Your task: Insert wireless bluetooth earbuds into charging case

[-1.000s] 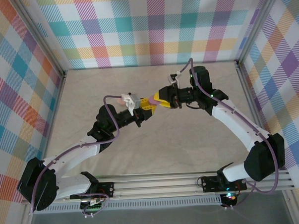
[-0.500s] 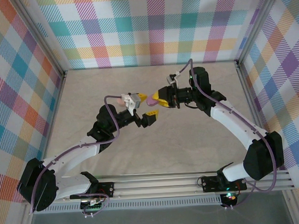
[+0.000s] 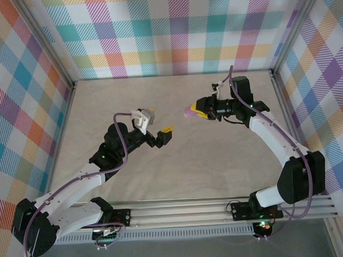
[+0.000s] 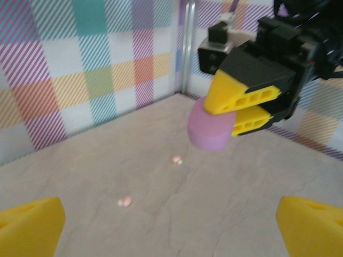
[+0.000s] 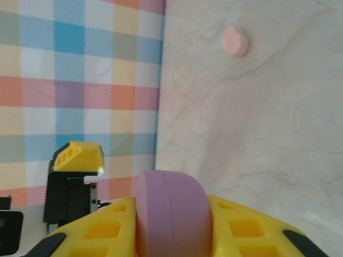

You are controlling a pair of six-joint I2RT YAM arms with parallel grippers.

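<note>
The robot's right gripper will next move toward the pale pink puck and down, and let go of the purple case on the bare tabletop beside the puck, since that spot is clear.
A purple round charging case (image 5: 170,214) sits clamped between the yellow fingers of my right gripper (image 5: 171,230), its seam closed. From above, that right gripper (image 3: 193,111) holds the case (image 3: 188,112) over the table's back middle. In the left wrist view the same case (image 4: 210,131) hangs in the air in front of me. Below it, two tiny pinkish earbuds (image 4: 177,159) (image 4: 124,201) lie apart on the table. My left gripper (image 3: 160,121) stands open with nothing in it, a short way left of the case; its yellow fingertips (image 4: 27,227) frame the wrist view.
A pale pink round puck (image 5: 236,42) lies flat on the beige table (image 3: 218,160) farther off. Plaid walls (image 3: 173,31) close in the back and both sides. Metal rails (image 3: 181,210) run along the near edge.
My left gripper opened, let go of the purple case and drew back to the left. The right gripper kept the case and carried it to the right.
</note>
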